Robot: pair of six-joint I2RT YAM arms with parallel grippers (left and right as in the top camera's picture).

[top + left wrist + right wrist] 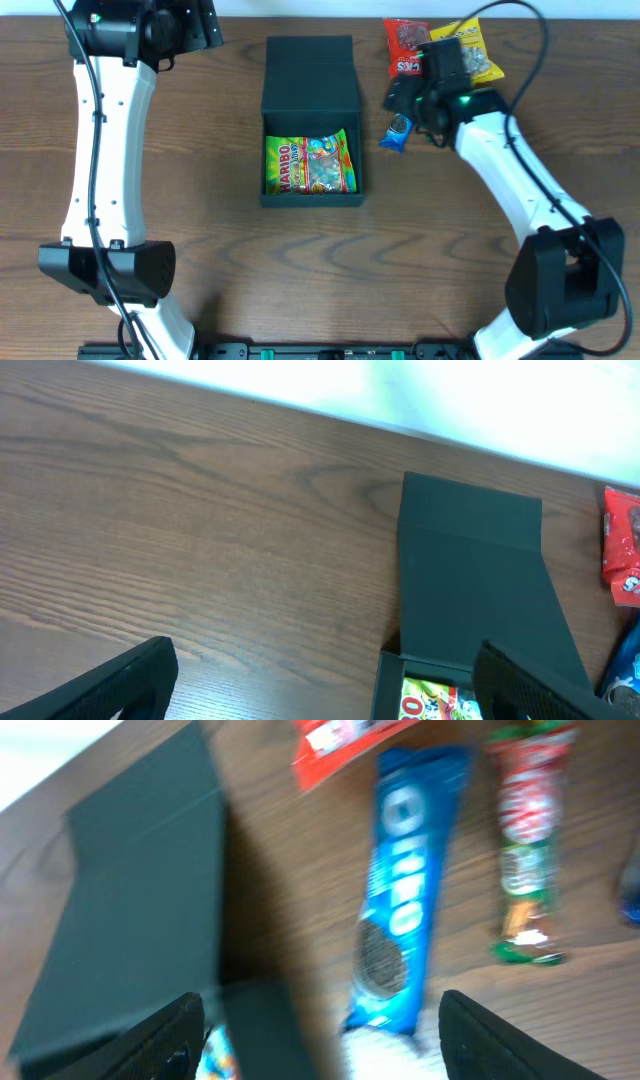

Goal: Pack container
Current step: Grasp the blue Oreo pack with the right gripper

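Next, my right gripper moves down with its fingers astride the near half of the blue Oreo packet (397,132) (385,963). The packet lies below it, between the spread fingers.
The dark grey-teal container (311,90) lies mid-table with its flap lid open toward the back. A Haribo packet (310,165) lies inside it. The container also shows in the left wrist view (470,570) and the right wrist view (130,910). My right gripper (403,103) is open and empty, just right of the container and above a blue Oreo packet (397,132). In the right wrist view the Oreo packet (400,920) lies ahead between the spread fingers (330,1055). My left gripper (195,28) is open and empty at the back left, its fingers (320,695) apart over bare table.
A red snack packet (405,48) and a yellow one (472,50) lie at the back right. A green and red bar (525,850) lies right of the Oreo packet. The red packet also shows in the left wrist view (622,545). The table's far edge is close behind them.
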